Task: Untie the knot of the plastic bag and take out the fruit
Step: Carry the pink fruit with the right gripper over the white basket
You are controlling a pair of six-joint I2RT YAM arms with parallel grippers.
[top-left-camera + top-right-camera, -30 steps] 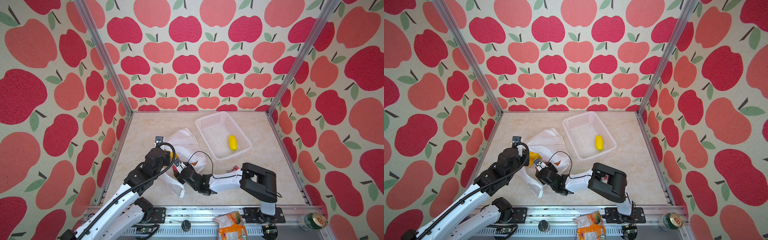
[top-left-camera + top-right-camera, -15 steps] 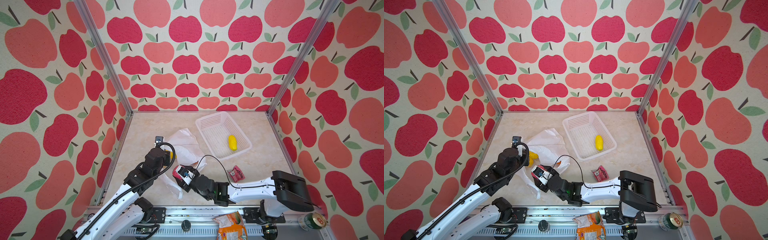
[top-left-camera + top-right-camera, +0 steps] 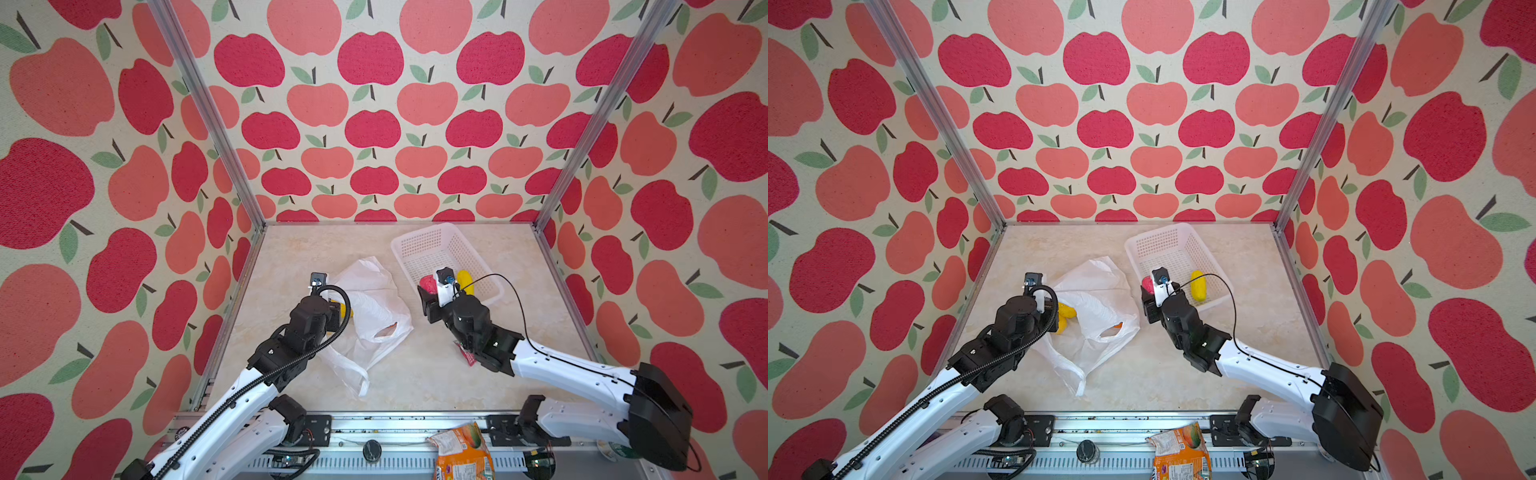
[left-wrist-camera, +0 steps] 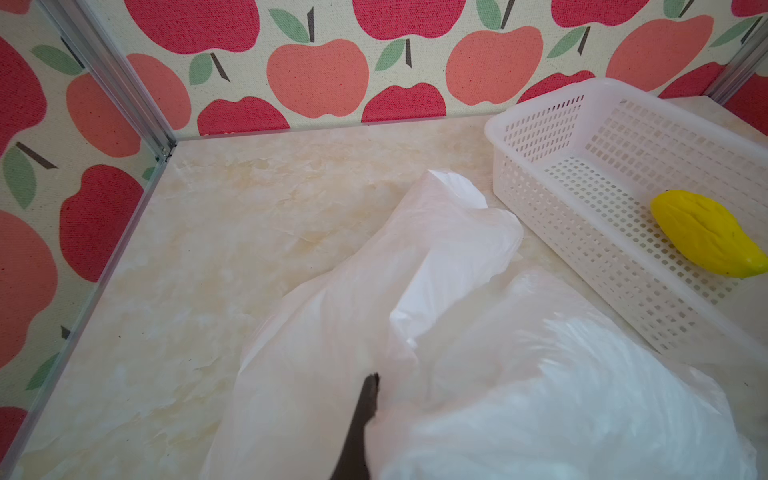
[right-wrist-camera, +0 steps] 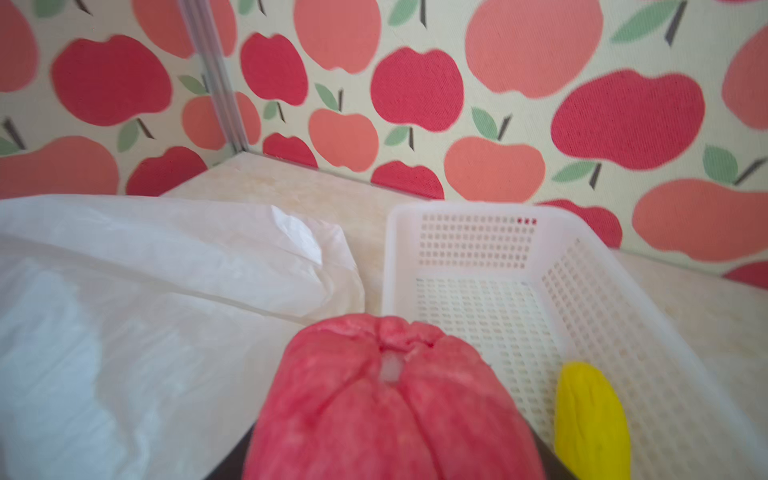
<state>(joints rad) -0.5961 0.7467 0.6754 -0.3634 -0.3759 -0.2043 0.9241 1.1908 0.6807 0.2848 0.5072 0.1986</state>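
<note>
The basket's bottom (image 5: 528, 388) beside the yellow fruit is bare, so my right gripper next moves over the basket's rim, tips downward, lowers and releases the red fruit (image 5: 390, 399).
The white plastic bag (image 3: 374, 303) (image 3: 1096, 299) lies crumpled left of the middle. Its mouth gapes, and one handle loop (image 3: 353, 374) trails loose toward the front. The knot is out of view. My left gripper (image 3: 337, 308) (image 4: 376, 386) is shut on the bag's left edge, and film is draped over its dark fingertip (image 4: 368, 399). A yellow fruit (image 3: 1065, 316) shows beside it and an orange one (image 3: 386, 330) inside the mouth. My right gripper (image 3: 430, 293) (image 5: 390, 457) is shut on a red fruit (image 3: 428, 284) (image 5: 390, 399) over the basket's near left corner.
A white perforated basket (image 3: 419, 245) (image 3: 1154, 241) stands at the back right with a yellow fruit (image 3: 465, 280) (image 4: 706, 237) in it. A small red packet (image 3: 467, 357) lies under my right forearm. An orange snack bag (image 3: 461, 457) sits on the front rail.
My right gripper has carried the red fruit from the bag's mouth rightward and back to the basket's near corner. The left arm and the bag have stayed put.
</note>
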